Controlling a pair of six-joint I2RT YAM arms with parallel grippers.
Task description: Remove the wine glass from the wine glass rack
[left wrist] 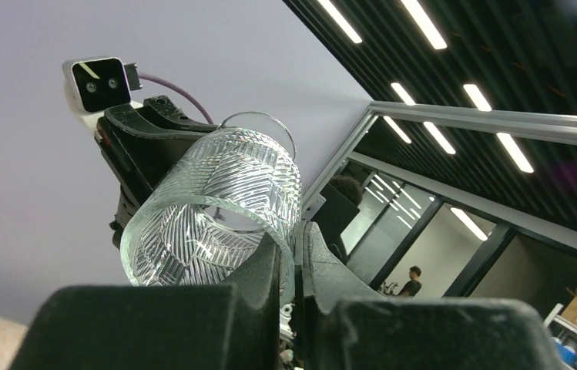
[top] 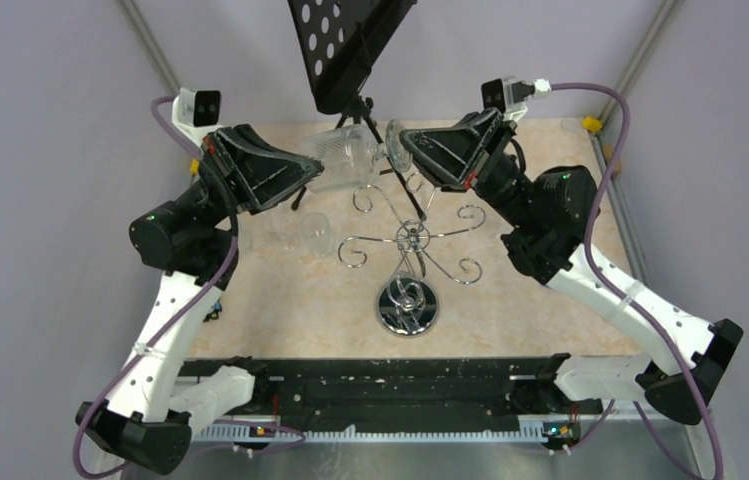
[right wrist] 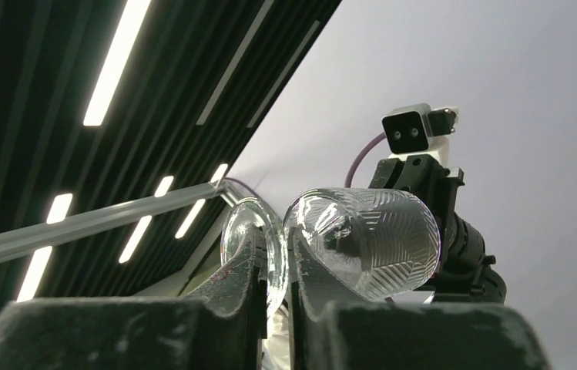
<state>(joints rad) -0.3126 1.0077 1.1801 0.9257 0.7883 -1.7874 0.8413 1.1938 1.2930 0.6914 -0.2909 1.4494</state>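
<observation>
Open tabletop lies below, by the second clear glass, so the robot's left gripper will next move down, tilt the sideways glass upright and release it on its foot.
A cut-pattern wine glass (top: 350, 155) hangs on its side in the air between both grippers, above and behind the chrome wine glass rack (top: 412, 240). My left gripper (top: 315, 170) is shut on the wall of the bowl at its rim, seen close in the left wrist view (left wrist: 216, 208) with the fingers (left wrist: 270, 266) pinching the glass. My right gripper (top: 400, 150) is shut on the round foot (right wrist: 250, 231), with the bowl (right wrist: 377, 239) just beyond its fingers. The rack's scroll arms carry no glass.
A second clear glass (top: 312, 232) lies on the table left of the rack. The rack's mirrored base (top: 407, 307) sits toward the near side. A black tripod music stand (top: 350, 45) stands at the back, just behind the held glass.
</observation>
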